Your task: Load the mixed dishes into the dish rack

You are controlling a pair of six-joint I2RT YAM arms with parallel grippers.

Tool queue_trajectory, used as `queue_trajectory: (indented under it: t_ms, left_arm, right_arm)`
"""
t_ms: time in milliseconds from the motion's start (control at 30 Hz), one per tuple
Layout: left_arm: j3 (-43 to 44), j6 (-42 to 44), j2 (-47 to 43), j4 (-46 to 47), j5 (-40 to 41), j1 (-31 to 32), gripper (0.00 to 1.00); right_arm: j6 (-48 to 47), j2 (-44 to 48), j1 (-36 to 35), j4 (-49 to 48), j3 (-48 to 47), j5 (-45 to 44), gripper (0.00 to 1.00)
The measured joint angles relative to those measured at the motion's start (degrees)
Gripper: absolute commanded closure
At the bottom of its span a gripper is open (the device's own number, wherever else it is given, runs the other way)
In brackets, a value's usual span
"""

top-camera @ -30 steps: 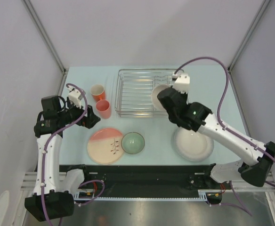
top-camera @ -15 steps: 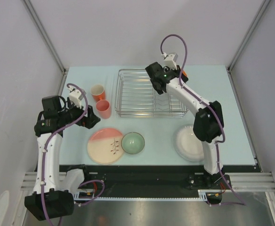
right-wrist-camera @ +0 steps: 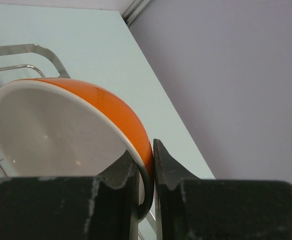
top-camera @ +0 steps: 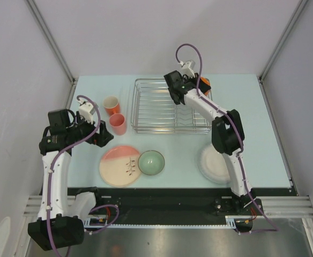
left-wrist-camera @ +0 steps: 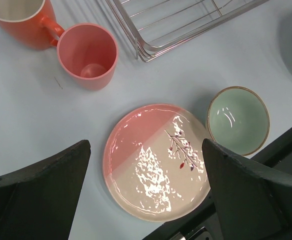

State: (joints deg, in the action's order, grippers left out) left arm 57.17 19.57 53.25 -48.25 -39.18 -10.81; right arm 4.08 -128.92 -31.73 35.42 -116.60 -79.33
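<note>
My right gripper still has the tilted bowl hanging above the rack's wires. I need to lower the gripper into the back corner of the rack next, so that it comes inside the rack's side bar.
The silver wire dish rack [top-camera: 156, 107] stands at the back middle of the table. My right gripper [top-camera: 198, 88] is over its back right corner, shut on the rim of the small white-and-orange bowl [right-wrist-camera: 71, 125], which is tilted on edge above the rack wires [right-wrist-camera: 16, 50]. My left gripper [top-camera: 105, 138] hangs open above the table, its fingers [left-wrist-camera: 36, 195] spread over the cream-and-pink plate [left-wrist-camera: 156, 160]. The pale green bowl [left-wrist-camera: 238, 120] lies right of that plate. An orange mug and a pink cup [top-camera: 111, 104] [top-camera: 118, 123] stand left of the rack. The right arm partly hides the large white plate [top-camera: 209, 163].
The rack's near corner [left-wrist-camera: 146, 55] is close to the pink cup [left-wrist-camera: 88, 55]. Grey walls and metal frame posts close in the table on the back and sides. A black rail [top-camera: 162, 195] runs along the near edge.
My right arm has swung from the rack's front right up to its back right corner, carrying the small bowl. The left arm has stayed put.
</note>
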Motion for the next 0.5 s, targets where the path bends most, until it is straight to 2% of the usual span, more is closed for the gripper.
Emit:
queue_trajectory:
  t_ms: [233,500]
  left_arm:
    - [0.0,0.0,0.02,-0.37,0.02,0.02,0.0]
    - [0.0,-0.02,0.74,-0.35,0.0,0.0,0.0]
  right_arm:
    - [-2.91,-3.91,1.03,-4.28,0.07,0.26,1.0]
    - [-2.36,-8.48,0.7,-3.41,0.07,1.79,1.0]
